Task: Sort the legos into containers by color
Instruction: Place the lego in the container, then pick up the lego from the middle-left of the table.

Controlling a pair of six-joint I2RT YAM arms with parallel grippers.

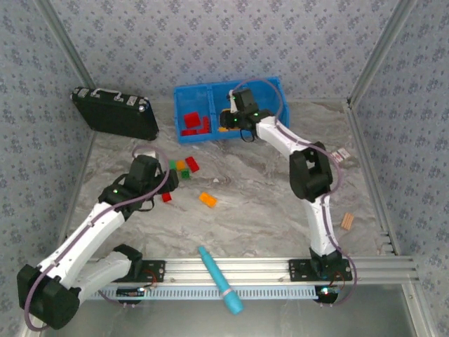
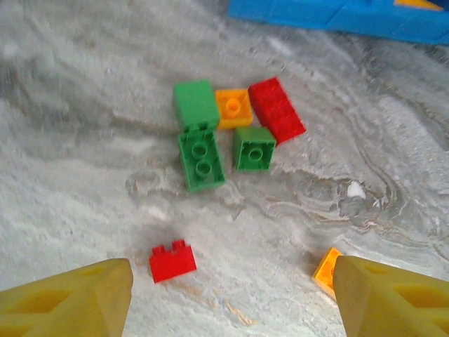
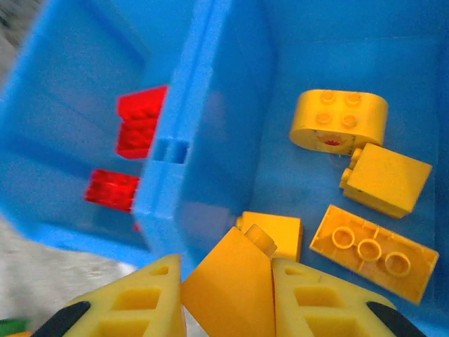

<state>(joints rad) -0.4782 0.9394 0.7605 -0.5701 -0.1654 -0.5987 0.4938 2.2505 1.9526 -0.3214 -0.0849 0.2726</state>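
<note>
The left gripper moves down onto the small red lego [image 1: 166, 197] [image 2: 172, 262] next, its open fingers to either side, since the lego lies clear of the cluster.
The blue bin [image 1: 184, 91] stands at the back of the table. My right gripper [image 3: 228, 270] hangs over its middle compartment [image 3: 295, 63], shut on an orange-yellow lego [image 3: 228, 302]. Several yellow legos [image 3: 372, 253] lie below it, and red legos [image 3: 140, 123] lie in the compartment left of the divider [image 3: 175, 147]. My left gripper [image 2: 233, 281] is open well above the table. A small red lego [image 2: 172, 260] lies below it toward its left finger and an orange one [image 2: 326, 270] toward its right finger. Beyond them sits a cluster of green [image 2: 202, 158], orange [image 2: 234, 107] and red [image 2: 276, 110] legos.
A black case [image 1: 116, 112] lies at the back left. A light-blue pen-like tool [image 1: 219, 279] rests across the front rail [image 1: 266, 267]. A small tan piece [image 1: 346, 222] sits at the right edge. Patterned walls close in the table on three sides.
</note>
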